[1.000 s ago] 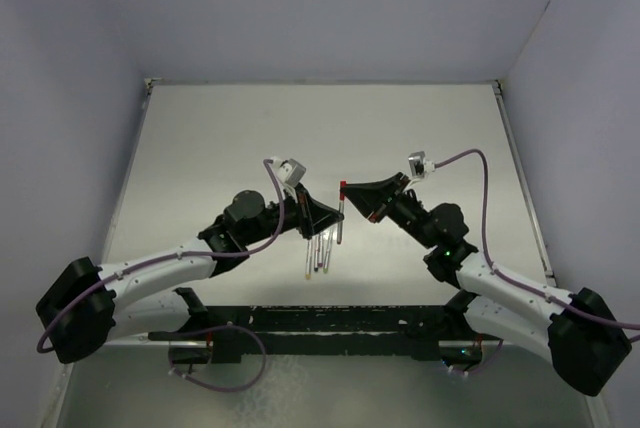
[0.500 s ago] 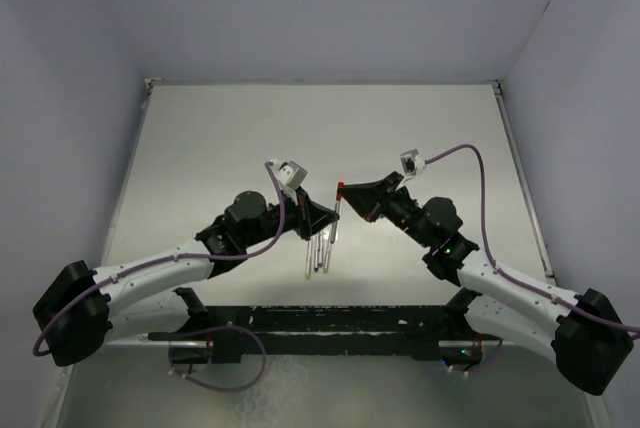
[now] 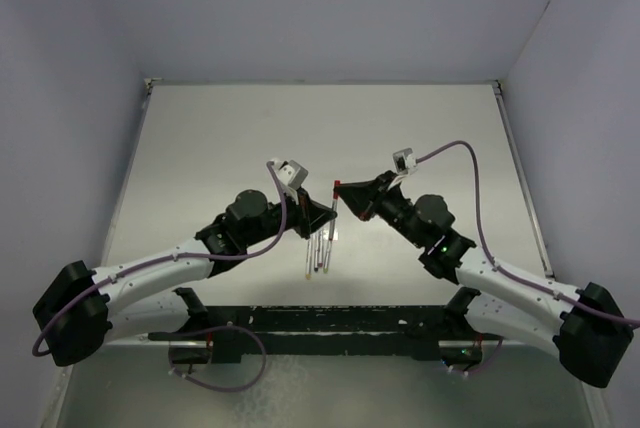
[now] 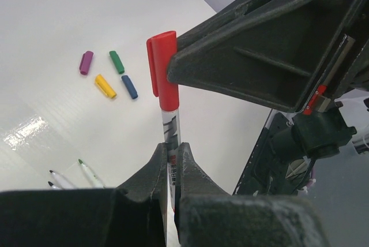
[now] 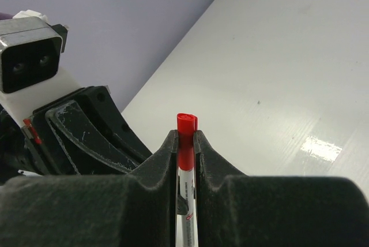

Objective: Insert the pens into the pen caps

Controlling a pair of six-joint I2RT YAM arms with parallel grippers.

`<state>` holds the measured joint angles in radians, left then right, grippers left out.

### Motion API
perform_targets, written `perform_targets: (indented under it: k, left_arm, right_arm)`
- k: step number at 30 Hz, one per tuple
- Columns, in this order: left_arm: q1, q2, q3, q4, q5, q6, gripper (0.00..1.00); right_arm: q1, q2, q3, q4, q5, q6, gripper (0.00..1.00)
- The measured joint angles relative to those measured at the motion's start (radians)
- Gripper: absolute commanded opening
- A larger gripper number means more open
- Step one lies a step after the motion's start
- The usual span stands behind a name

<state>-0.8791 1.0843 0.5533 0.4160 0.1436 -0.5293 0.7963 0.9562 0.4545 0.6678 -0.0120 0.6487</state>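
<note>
I will next carry the capped pen with my left gripper outward and to the left in the top view, then lower and release it there, because the tabletop is clear there.
A pen (image 4: 172,134) with a pale barrel stands upright between my two grippers, and the red cap (image 4: 163,68) sits on its top end. My left gripper (image 4: 171,148) is shut on the barrel below the cap. My right gripper (image 5: 185,135) is shut on the red cap (image 5: 185,137), with the barrel (image 5: 188,206) hanging below it. In the top view the grippers meet above the table's middle, left gripper (image 3: 322,214) and right gripper (image 3: 343,194). Purple (image 4: 86,62), green (image 4: 117,62), yellow (image 4: 105,85) and blue (image 4: 130,86) caps lie on the table.
Other uncapped pens (image 3: 317,253) lie side by side on the table under the left gripper; their tips show in the left wrist view (image 4: 86,169). The left arm's wrist camera (image 5: 31,56) is close beside my right gripper. Walls bound the white table (image 3: 420,128).
My right gripper has moved a little left with the red cap, closing up on the left gripper. The left gripper has barely moved.
</note>
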Motion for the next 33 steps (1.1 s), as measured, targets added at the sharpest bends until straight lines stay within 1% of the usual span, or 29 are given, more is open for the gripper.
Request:
perform_targets:
  k: [13, 27, 29, 30, 33]
  left_arm:
    - [0.002, -0.046, 0.001, -0.096, -0.039, 0.051, 0.00]
    - [0.033, -0.066, 0.001, -0.127, -0.052, 0.078, 0.00]
    - [0.044, -0.068, 0.010, -0.102, -0.076, 0.081, 0.00]
    - [0.055, -0.074, 0.019, -0.115, -0.083, 0.088, 0.00]
    - [0.069, -0.093, 0.058, -0.020, -0.101, 0.089, 0.00]
  right_arm:
    - [0.045, 0.042, 0.020, -0.012, 0.043, -0.013, 0.00]
    - [0.082, 0.105, 0.058, -0.020, 0.085, -0.024, 0.00]
    - [0.097, 0.113, 0.056, -0.067, 0.063, -0.025, 0.00]
    - [0.104, 0.123, 0.053, -0.071, 0.078, -0.034, 0.00]
    - [0.123, 0.167, 0.035, -0.171, 0.037, -0.032, 0.00]
